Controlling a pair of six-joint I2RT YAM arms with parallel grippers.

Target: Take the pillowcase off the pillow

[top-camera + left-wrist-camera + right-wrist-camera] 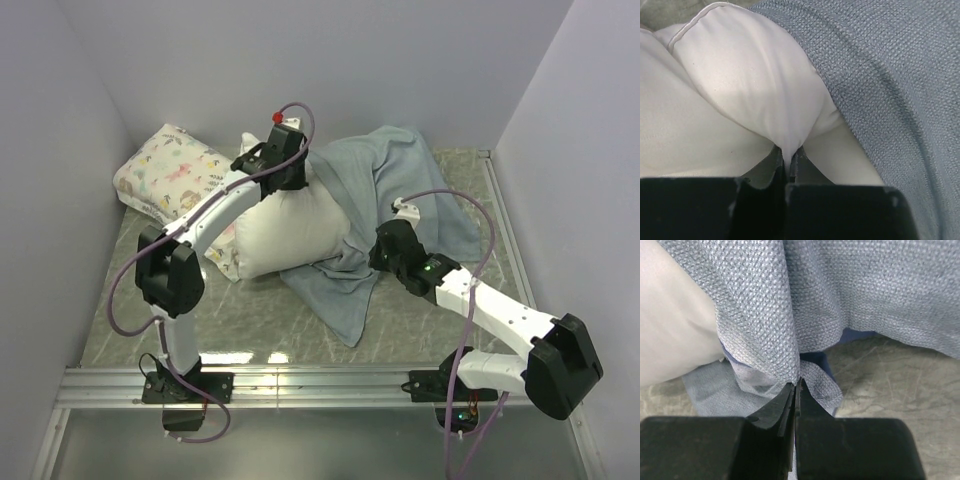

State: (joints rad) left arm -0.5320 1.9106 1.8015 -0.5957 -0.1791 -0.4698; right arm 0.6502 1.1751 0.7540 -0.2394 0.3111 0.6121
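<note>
I should raise my left gripper, pull the pinched part of the white pillow toward the smaller floral pillow point(182, 172) and then release it, because the pillowcase point(400, 195) still covers the opposite end.
The plain white pillow point(290, 232) lies mid-table, its left half bare. The pillowcase point(400, 195), showing its paler blue-grey inner side, is bunched over the pillow's right part and spread behind and in front of it. My left gripper point(290, 172) is at the pillow's far top and is shut on a pinch of the white pillow point(755, 90); the pillowcase point(890, 90) lies to its right. My right gripper point(378, 258) is at the pillow's right front and is shut on a fold of the pillowcase point(790, 310), with the pillow point(675, 335) to the left.
A smaller white pillow with pastel floral print point(170, 170) lies at the far left, against the left wall. Grey walls enclose the table on three sides. A metal rail point(330, 380) runs along the near edge by the arm bases.
</note>
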